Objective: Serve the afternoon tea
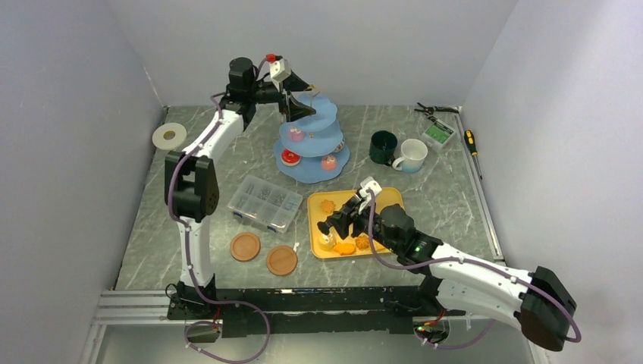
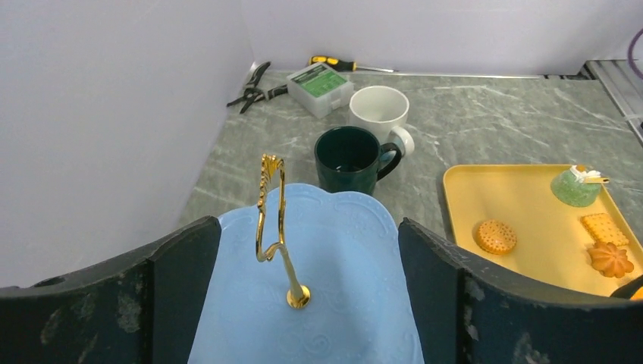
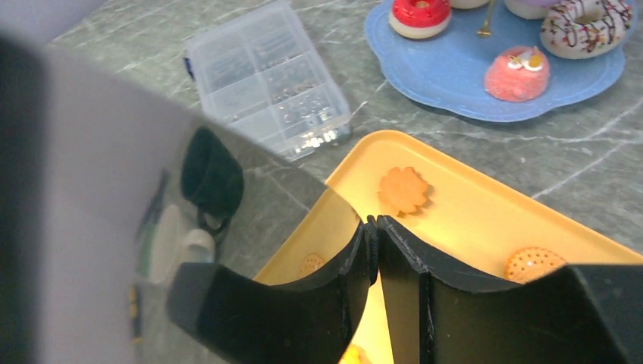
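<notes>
I should move my right gripper back and down to the small cream-topped cake at the yellow tray's corner by the coasters.
The light-blue stand has a bare top tier. My left gripper hangs open over that tier, its fingers either side of the gold loop. Lower tiers carry a red doughnut and a pink cake. The dark-green mug and white mug stand right of the stand. My right gripper is low over the yellow tray, among biscuits. Only the right-hand black finger shows plainly, with its reflection beside it. A blurred shiny grey surface hides the left side of that gripper's view.
A clear compartment box lies left of the tray, with two round wooden coasters in front of it. A tape roll sits far left. Pliers, a green box and a screwdriver lie back right. Walls close three sides.
</notes>
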Controlling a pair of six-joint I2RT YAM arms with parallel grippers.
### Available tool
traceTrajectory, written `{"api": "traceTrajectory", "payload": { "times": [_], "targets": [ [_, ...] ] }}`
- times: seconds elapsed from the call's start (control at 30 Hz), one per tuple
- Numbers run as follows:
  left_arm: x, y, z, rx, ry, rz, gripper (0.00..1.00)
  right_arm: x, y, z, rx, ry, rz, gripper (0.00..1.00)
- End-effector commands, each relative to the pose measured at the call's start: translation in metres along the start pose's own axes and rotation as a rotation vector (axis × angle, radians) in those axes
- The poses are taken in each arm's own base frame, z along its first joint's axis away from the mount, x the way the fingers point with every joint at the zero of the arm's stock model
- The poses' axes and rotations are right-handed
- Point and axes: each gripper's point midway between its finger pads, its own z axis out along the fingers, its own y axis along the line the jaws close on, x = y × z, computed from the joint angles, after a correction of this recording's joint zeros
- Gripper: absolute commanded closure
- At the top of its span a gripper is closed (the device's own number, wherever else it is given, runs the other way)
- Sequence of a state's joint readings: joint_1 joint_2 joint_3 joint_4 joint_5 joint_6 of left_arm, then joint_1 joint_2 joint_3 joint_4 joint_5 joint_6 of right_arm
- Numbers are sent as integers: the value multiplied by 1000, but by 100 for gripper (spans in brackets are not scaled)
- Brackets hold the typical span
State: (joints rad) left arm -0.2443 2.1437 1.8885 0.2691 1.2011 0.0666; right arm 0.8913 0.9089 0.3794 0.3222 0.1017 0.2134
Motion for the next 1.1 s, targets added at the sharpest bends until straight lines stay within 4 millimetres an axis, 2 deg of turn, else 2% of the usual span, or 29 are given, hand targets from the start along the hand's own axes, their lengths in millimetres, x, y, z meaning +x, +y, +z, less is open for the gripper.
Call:
{"api": "traceTrajectory", "payload": {
  "times": [0.0, 0.13, 0.3, 0.5, 0.7, 0.77, 0.83, 0.93, 1.07],
  "targets": [
    [-35, -8, -19, -83, 61, 71, 7, -10, 21, -11, -89, -25, 15, 37],
    [-32, -11, -37, -191, 129, 25, 7, 0, 32, -16, -120, 5, 6, 35],
    [-29, -21, -62, -312, 240, -24, 7, 14, 35, -15, -112, 36, -10, 34],
    [-44, -24, -100, -518, 375, -132, 7, 15, 29, -11, -81, 20, -35, 34],
    [-59, -39, -140, -642, 431, -180, 7, 17, 26, -5, -62, 12, -57, 34],
    [-70, -47, -151, -671, 416, -172, 7, 20, 27, -2, -71, 17, -56, 34],
    [-70, -54, -158, -686, 432, -180, 7, 24, 31, 0, -90, 31, -55, 34],
    [-68, -59, -171, -746, 486, -248, 7, 26, 37, 2, -119, 41, -49, 36],
    [-73, -60, -187, -820, 511, -289, 7, 24, 37, 2, -118, 37, -49, 45]
  ]
}}
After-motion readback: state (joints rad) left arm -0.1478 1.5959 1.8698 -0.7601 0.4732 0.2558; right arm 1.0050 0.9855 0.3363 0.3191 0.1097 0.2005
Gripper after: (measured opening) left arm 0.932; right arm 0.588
